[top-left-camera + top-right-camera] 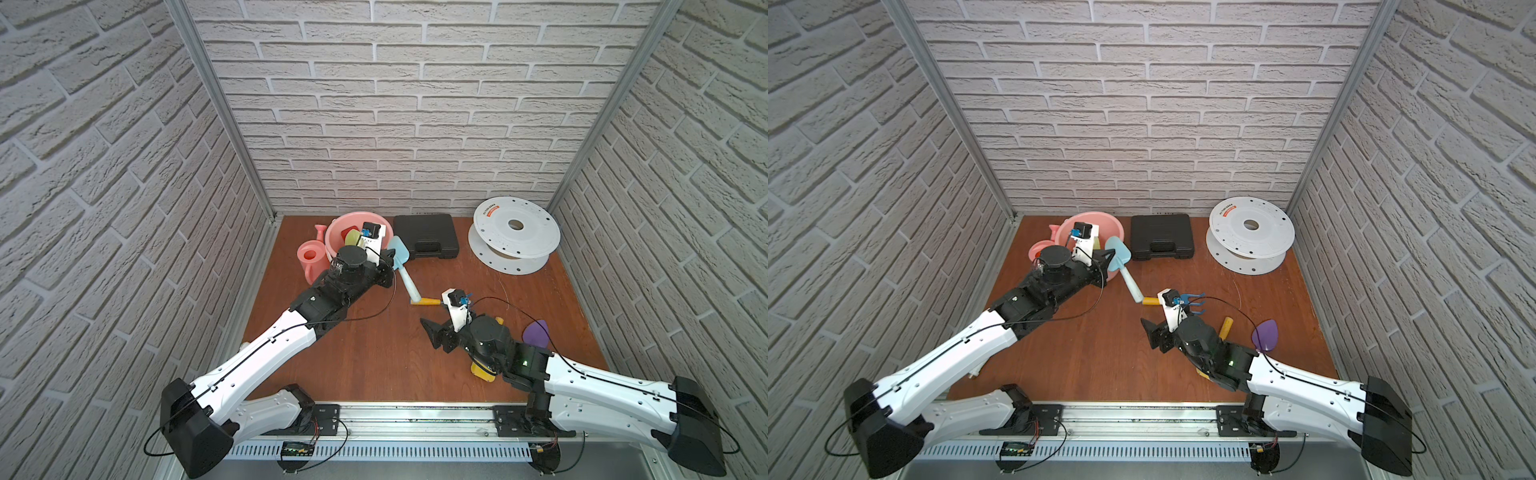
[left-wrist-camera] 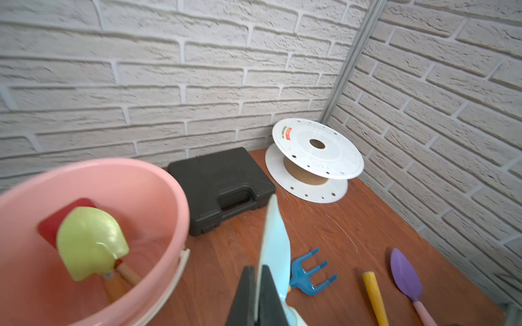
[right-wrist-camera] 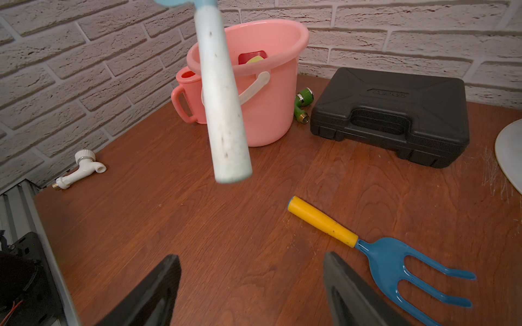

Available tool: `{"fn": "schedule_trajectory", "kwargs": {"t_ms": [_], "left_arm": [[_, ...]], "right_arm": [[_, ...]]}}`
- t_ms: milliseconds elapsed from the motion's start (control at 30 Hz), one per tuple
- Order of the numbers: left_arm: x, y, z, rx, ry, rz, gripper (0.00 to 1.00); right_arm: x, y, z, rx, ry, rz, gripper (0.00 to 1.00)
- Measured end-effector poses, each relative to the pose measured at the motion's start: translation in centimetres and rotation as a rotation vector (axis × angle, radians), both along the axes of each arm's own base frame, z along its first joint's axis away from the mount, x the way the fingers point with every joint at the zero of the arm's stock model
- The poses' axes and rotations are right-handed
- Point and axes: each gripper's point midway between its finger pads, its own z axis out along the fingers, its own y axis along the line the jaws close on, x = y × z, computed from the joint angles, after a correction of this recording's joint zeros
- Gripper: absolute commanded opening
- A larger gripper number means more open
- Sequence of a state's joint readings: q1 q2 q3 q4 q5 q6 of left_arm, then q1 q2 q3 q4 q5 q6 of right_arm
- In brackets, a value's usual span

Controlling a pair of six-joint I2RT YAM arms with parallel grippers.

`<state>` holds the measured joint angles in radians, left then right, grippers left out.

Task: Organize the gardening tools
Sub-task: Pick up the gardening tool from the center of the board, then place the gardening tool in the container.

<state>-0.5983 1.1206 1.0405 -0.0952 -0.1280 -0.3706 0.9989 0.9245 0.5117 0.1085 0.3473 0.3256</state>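
The green and red spades already lie in the pink bucket, so the robot's left gripper will next go outward over the bucket's opening (image 1: pixel 354 226) (image 2: pixel 133 225) and let go of the pale blue spade's blade there.
My left gripper (image 2: pixel 257 269) is shut on the blade of the pale blue spade (image 2: pixel 276 234), next to the pink bucket (image 1: pixel 357 215). In a top view the spade (image 1: pixel 400 251) slants down, and its handle end is near the yellow handle of the blue rake (image 3: pixel 323 223). A green spade (image 2: pixel 90 240) and a red one (image 2: pixel 52 225) lie in the bucket. My right gripper (image 3: pixel 251 255) is open over bare table, just beside the rake. The pink watering can (image 1: pixel 311 257) stands to the left of the bucket. A purple trowel (image 1: pixel 536 332) and a yellow handle (image 1: pixel 1226 326) lie by the right arm.
A black case (image 1: pixel 426 235) and a white reel (image 1: pixel 515 232) stand along the back wall. A white tap (image 3: pixel 82 169) lies near the left wall. A green hose fitting (image 3: pixel 302 104) sits between the bucket and the case.
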Motion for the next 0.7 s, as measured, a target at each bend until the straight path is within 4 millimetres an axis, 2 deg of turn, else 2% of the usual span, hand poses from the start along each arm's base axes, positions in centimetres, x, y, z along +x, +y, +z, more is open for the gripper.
{"fn": "schedule_trajectory", "kwargs": {"t_ms": [100, 267, 300, 367, 400, 567, 700], "left_arm": [[0.9, 2.1, 1.5, 0.058, -0.048, 0.067, 0.00], [2.6, 6.2, 2.3, 0.157, -0.085, 0.174, 0.00], [3.0, 6.9, 2.5, 0.171, -0.092, 0.192, 0.00], [3.7, 8.3, 2.8, 0.198, -0.102, 0.225, 0.00], [4.1, 9.0, 2.9, 0.209, -0.108, 0.238, 0.00], [6.6, 11.2, 2.6, 0.268, -0.122, 0.259, 0.00], [9.2, 11.9, 2.0, 0.291, -0.139, 0.233, 0.00]], "right_arm": [[-0.2, -0.3, 0.6, 0.014, -0.009, 0.000, 0.82], [-0.3, -0.6, 0.7, 0.021, -0.011, -0.002, 0.84], [-0.4, -0.6, 0.6, 0.019, -0.010, -0.002, 0.86], [-0.4, -0.6, 0.4, 0.015, -0.006, -0.003, 0.99], [-0.4, -0.6, 0.3, 0.014, -0.003, -0.003, 1.00], [-0.3, -0.5, -0.4, -0.008, 0.011, -0.004, 1.00], [-0.3, -0.5, -0.6, -0.014, 0.015, -0.004, 1.00]]}}
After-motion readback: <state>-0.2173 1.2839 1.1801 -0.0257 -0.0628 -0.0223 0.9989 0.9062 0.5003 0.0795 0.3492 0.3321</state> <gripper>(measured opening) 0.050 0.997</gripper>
